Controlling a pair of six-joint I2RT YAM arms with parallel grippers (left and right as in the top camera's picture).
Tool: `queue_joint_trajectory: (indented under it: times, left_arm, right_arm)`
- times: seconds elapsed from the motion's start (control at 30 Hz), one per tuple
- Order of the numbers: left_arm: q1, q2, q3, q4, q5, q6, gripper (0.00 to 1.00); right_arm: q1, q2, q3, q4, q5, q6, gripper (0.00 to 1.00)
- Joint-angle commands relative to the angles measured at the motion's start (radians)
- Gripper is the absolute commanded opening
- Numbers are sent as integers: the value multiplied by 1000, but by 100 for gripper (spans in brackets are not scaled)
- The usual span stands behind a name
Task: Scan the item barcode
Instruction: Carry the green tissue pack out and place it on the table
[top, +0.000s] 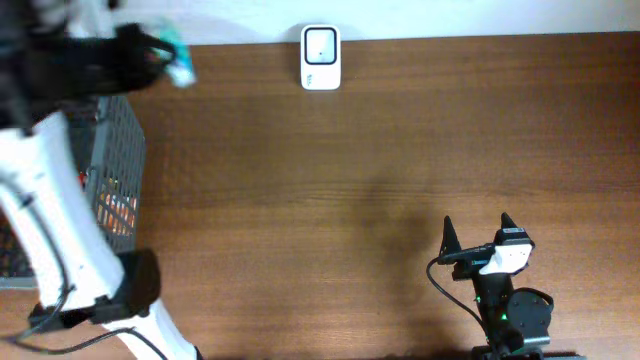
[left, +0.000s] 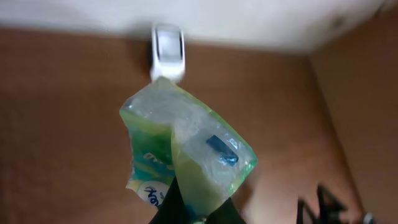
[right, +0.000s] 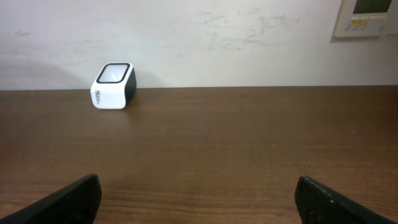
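Next, the left gripper goes toward the right in the overhead view, then down to release the packet (top: 178, 55) short of the scanner, where the table is empty.
The item is a green and clear plastic packet (left: 186, 149) with blue print. My left gripper (left: 199, 214) is shut on its lower edge and holds it in the air. From overhead the packet (top: 178, 55) shows blurred at the far left of the table, left of the white barcode scanner (top: 320, 57). In the left wrist view the scanner (left: 168, 53) stands just beyond the packet's top, by the wall. My right gripper (top: 478, 232) rests open near the front right edge with nothing between its fingers (right: 68, 202). The scanner (right: 114, 85) stands far off from it.
A dark wire basket (top: 120, 170) with some goods inside stands at the table's left edge, under my left arm. The wooden table (top: 400, 150) ends at a white wall behind the scanner.
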Motion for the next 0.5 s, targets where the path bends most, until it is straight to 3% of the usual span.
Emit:
queue_joint_trajectory:
  times: [0.0,0.1,0.17,0.2,0.33,0.47]
  left_arm:
    - [-198,3,-209,8,-242,11,0]
    - [-325,3,-406,97,-485,-127,0]
    - [-428,3,-607,225,-742,-341,0]
    - [-457,4,-673,275,-780,-397,0]
    - [-569,4,-963,541,-777,-549,0]
    - [-674,4,-1132,745,-752,-562,0]
  right_arm:
    - [-6,-6,-9,-3,9,0,99]
    - [-6,-6,-9,-3,9,0,98]
    - [-6,-6,-9,-3,9,0,98]
    - [-6,-6,-9,-3,9,0,98]
    - [-6,-6,-9,-3,9,0,98]
    - [-6,-6,-9,-3,9,0,98]
